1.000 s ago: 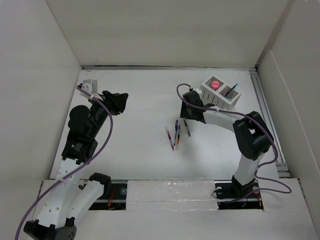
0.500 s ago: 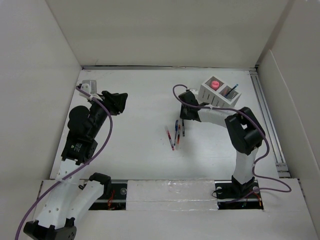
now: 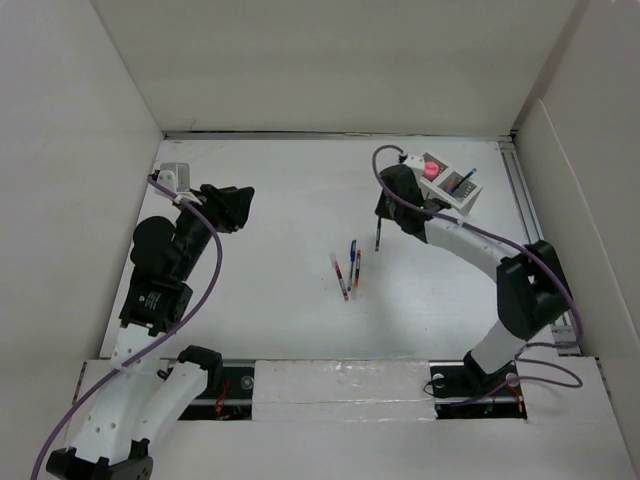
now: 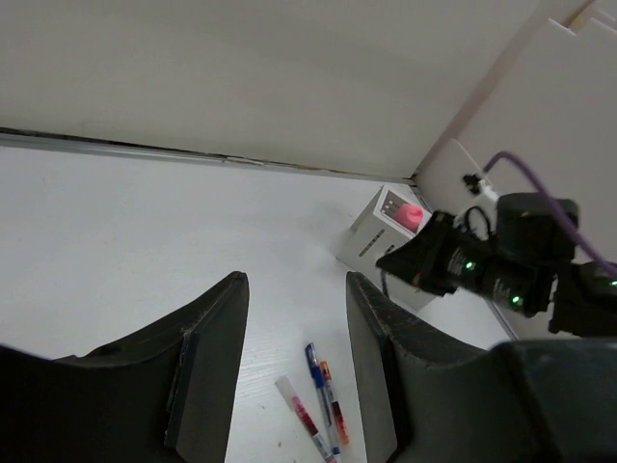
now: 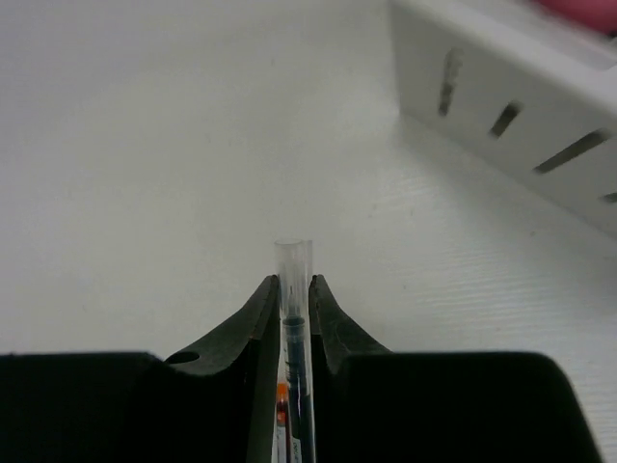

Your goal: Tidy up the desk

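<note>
My right gripper lifts the dark pen and carries it toward the right in the top view, over the organizer's section [image 3: 460, 186] next, since a pen already stands there.
The white desk [image 3: 280, 200] holds three pens [image 3: 349, 268] lying close together near its middle; they also show in the left wrist view [image 4: 321, 397]. My right gripper [image 3: 386, 207] is shut on a clear-capped dark pen [image 3: 378, 238], which hangs below it above the desk, just left of the white slotted organizer [image 3: 448, 187]. In the right wrist view the pen [image 5: 293, 256] stands pinched between the fingers of my right gripper [image 5: 294, 286]. My left gripper [image 3: 236, 205] is open and empty at the left; its open fingers [image 4: 217, 318] frame the pens in its own view.
The organizer holds a pink object [image 3: 430, 168] and a pen [image 3: 463, 181]; its slotted side shows in the right wrist view [image 5: 511, 106]. The grey camera housing on my left wrist sits at the back left. A metal rail [image 3: 532, 230] runs along the right edge. White walls stand on three sides.
My right gripper has lifted one pen off the desk, away from the other pens, and moved back and right to beside the organizer. The left arm has barely moved.
</note>
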`<state>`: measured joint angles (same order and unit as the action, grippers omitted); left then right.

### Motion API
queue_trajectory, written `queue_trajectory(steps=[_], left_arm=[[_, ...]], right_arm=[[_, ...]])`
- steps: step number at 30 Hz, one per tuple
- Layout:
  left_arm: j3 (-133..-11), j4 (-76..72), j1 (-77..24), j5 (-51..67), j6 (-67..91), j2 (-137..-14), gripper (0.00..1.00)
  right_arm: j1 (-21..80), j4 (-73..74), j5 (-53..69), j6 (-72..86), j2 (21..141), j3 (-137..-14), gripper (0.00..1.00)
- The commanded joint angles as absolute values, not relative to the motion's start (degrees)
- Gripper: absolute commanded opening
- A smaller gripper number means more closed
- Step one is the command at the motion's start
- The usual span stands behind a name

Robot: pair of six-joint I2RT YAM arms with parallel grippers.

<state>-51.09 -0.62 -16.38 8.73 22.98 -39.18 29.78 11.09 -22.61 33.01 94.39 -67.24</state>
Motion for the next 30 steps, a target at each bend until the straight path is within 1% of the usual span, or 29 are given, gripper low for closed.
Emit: queue_trajectory(steps=[1,3,5,7,8,10,14,17,22,25,30], left_arm=[[-51.1,-3.4,-16.1,10.1,23.2,-38.6,0.40],[-51.1,-3.3,-16.1,10.5,23.4,-38.8,0.40],[-51.1,-3.5,-16.1,11.1,23.4,-38.8,0.40],[-50.9,-3.8,-16.1,11.1,23.6,-38.9,0.40],[-50.9,-3.7,-16.1,10.9,23.6,-39.1,0.40],[-51.0,-3.6,-16.1,11.4,23.6,-39.4,0.40],[-50.7,-4.0,-16.1,12.0,23.9,-39.6,0.40],[-51.0,-3.7,-16.1,12.2,23.8,-39.4,0.40],[-51.2,-3.3,-16.1,10.7,23.3,-38.7,0.40],[-51.2,-3.3,-16.1,10.5,23.1,-38.3,0.40],[-51.2,-3.3,-16.1,11.2,23.2,-38.5,0.40]], right_arm=[[24.1,6.9,-27.9,33.2,87.6,-69.5,0.09],[21.6,3.8,-31.1,32.5,83.6,-69.2,0.09],[17.3,-2.4,-33.6,32.1,81.6,-66.7,0.09],[12.6,-5.6,-35.7,32.6,79.5,-63.8,0.09],[11.0,-10.8,-35.7,32.8,79.0,-62.3,0.09],[8.4,-15.2,-34.4,33.8,78.1,-59.0,0.10],[4.8,-24.2,-36.2,33.8,79.9,-58.0,0.10],[4.1,-30.0,-38.9,31.4,83.4,-58.2,0.11],[3.5,-32.0,-42.4,28.7,87.1,-59.7,0.11],[4.6,-32.2,-47.5,25.9,89.6,-61.2,0.11],[5.8,-33.7,-51.7,20.3,92.8,-63.0,0.12]])
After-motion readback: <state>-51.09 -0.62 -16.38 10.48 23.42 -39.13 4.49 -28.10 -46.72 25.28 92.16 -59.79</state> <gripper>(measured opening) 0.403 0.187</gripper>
